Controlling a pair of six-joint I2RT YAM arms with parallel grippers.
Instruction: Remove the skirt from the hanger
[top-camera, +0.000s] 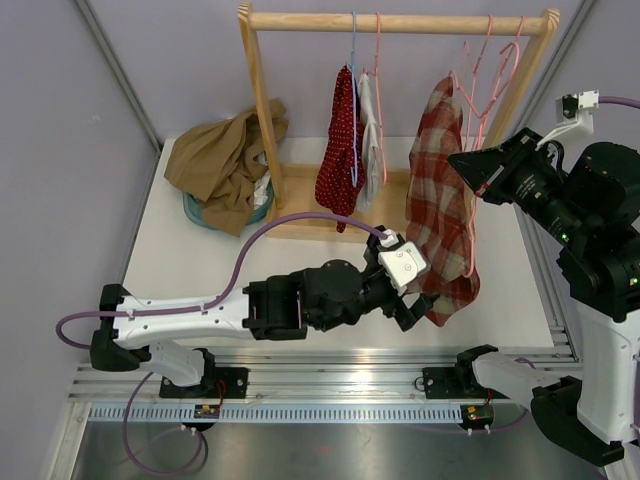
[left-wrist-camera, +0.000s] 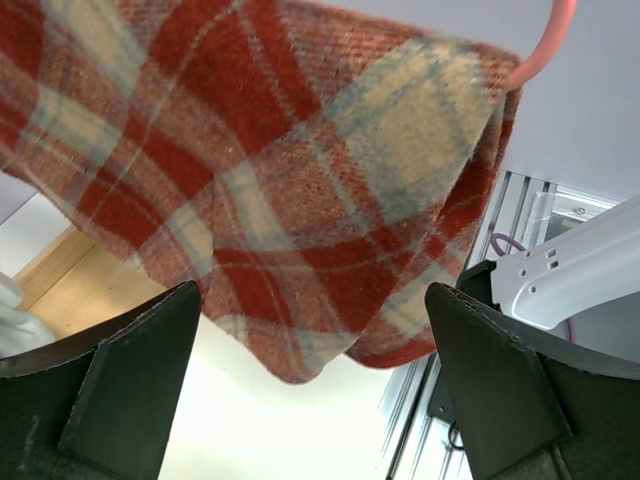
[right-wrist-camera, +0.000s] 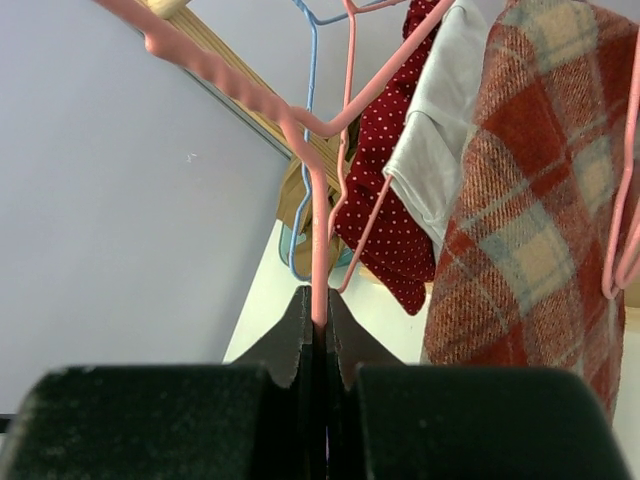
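My right gripper will carry the pink hanger's wire (right-wrist-camera: 319, 240) outward and to the left in the top view, toward the rack's wooden bar. It will release the wire there, as the hanger hangs at that bar.
A red plaid skirt (top-camera: 440, 210) hangs on a pink hanger (top-camera: 488, 75) from the wooden rack (top-camera: 400, 21). My right gripper (top-camera: 468, 168) is shut on the pink hanger's wire (right-wrist-camera: 319, 240), at the skirt's upper right; in the right wrist view the gripper (right-wrist-camera: 319, 322) pinches the wire and the skirt (right-wrist-camera: 530, 220) hangs to the right. My left gripper (top-camera: 415, 308) is open at the skirt's bottom hem. In the left wrist view the gripper (left-wrist-camera: 312, 300) has its fingers spread wide just below the skirt (left-wrist-camera: 280, 180), not touching it; the hanger's pink tip (left-wrist-camera: 547, 42) shows at top right.
A red polka-dot garment (top-camera: 340, 150) and a pale garment (top-camera: 371, 130) hang on the rack to the skirt's left, with a blue hanger (right-wrist-camera: 303, 150). A tan cloth (top-camera: 225, 160) is piled in a teal basket at far left. An aluminium rail (top-camera: 330, 385) runs along the near edge.
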